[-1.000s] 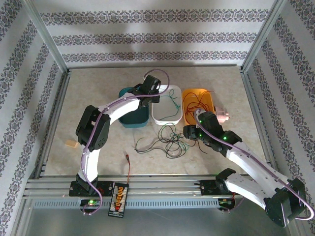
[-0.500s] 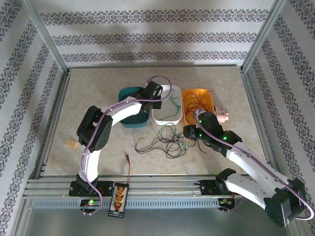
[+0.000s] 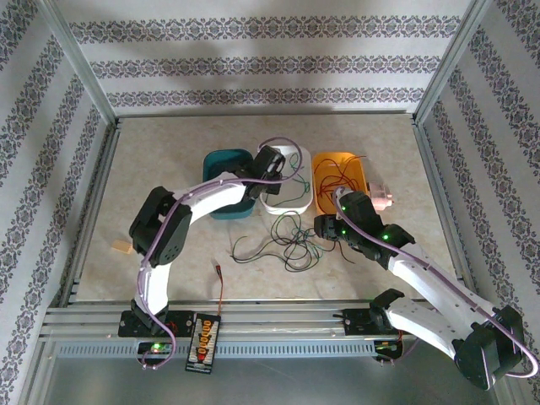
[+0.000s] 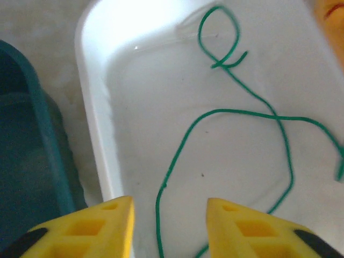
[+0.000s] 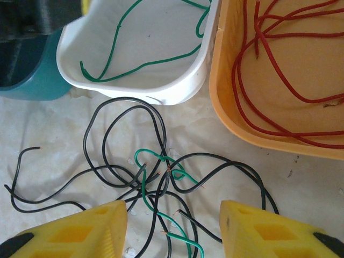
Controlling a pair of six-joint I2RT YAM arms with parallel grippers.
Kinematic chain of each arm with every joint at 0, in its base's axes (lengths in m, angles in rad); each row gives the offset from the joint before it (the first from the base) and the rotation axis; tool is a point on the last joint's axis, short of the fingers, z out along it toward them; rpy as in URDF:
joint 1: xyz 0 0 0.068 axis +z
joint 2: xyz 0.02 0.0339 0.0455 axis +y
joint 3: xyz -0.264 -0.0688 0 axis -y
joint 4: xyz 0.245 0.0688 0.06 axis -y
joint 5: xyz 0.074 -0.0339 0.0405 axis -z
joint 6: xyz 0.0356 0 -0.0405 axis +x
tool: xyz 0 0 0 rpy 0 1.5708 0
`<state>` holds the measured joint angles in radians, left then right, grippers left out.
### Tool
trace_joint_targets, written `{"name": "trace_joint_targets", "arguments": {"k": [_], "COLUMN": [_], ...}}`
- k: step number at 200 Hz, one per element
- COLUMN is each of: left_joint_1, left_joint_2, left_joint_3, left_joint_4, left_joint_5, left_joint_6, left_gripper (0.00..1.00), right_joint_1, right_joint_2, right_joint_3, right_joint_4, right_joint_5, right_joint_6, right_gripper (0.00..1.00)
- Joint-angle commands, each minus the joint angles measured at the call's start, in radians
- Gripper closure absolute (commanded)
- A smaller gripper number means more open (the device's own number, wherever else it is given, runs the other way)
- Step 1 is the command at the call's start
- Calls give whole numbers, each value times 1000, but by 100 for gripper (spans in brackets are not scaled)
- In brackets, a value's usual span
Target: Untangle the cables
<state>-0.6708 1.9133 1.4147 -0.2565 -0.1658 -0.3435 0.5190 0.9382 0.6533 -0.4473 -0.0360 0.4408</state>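
I should next lower my right gripper onto the green cable's hooked near end (image 5: 198, 247) and close it there, because that end lies on top of the black cables.
A tangle of black and green cables (image 3: 291, 245) lies on the table in front of the bins. My right gripper (image 5: 173, 209) hangs open just above this tangle (image 5: 156, 177), a green cable (image 5: 144, 185) threading through the black ones. Red cables (image 5: 258, 86) lie in the orange bin (image 5: 226, 107). My left gripper (image 4: 170, 207) is open over the white bin (image 4: 94, 107). A loose green cable (image 4: 236, 113) lies on the bin floor and runs between the yellow fingers (image 4: 113, 226) without touching them. From above, the left gripper (image 3: 273, 187) is at the white bin (image 3: 297, 205).
A teal bin (image 3: 226, 160) stands left of the white one, the orange bin (image 3: 325, 157) to its right. A black board with orange plugs (image 3: 202, 342) and its red-black lead (image 3: 221, 283) sit at the near edge. A tan block (image 3: 122, 247) lies left, a pink object (image 3: 381, 198) right.
My left gripper has moved nearer and to the right, from the teal bin's edge to over the white bin. The right arm and the tangle have not moved.
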Motion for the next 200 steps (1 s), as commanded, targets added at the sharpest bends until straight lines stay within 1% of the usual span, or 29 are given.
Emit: {"name": "trace_joint_targets", "arguments": {"k": [1,14,34,46,55,73,103,130,149,157,165,178,186,200], "left_joint_1": [-57,-83,-119,-141,-159,-187,-215,-226,-229,-230,-231,-231,-233,-238], "left_joint_2": [-136,-178,-217,-219,-217,-203,-169,-127,-96,-84,-73,-55,-45,-26], "left_joint_3": [-57,-109,-177,-204,-224,-260,-296,-272,-244,-232,-224,-209,-202,-193], "left_joint_4": [100,119,124,101,84,65,81,90,91,88,88,85,85,85], "left_joint_5": [-56,-14,132,197,216,233,195,168,167,167,164,160,157,149], "left_joint_6": [99,132,167,185,195,196,164,159,164,167,169,167,164,155], "left_gripper": [54,50,43,41,41,41,42,42,42,43,43,43,44,45], "right_joint_1": [-8,-2,4,9,16,34,36,35,35,35,35,35,35,35], "right_joint_2": [38,80,157,203,232,276,318,374,418,437,447,445,432,394], "right_joint_3": [12,23,47,56,60,60,49,55,63,71,77,77,74,69], "right_joint_4": [-32,-54,-102,-128,-144,-164,-162,-136,-112,-116,-117,-119,-119,-120], "right_joint_5": [-30,-39,-79,-114,-136,-145,-134,-120,-143,-145,-145,-135,-129,-130], "right_joint_6": [-20,-32,-37,-33,-30,-24,-12,-7,-13,-19,-21,-22,-22,-21], "right_gripper": [51,51,51,52,52,52,51,52,54,57,65,83,92,100]}}
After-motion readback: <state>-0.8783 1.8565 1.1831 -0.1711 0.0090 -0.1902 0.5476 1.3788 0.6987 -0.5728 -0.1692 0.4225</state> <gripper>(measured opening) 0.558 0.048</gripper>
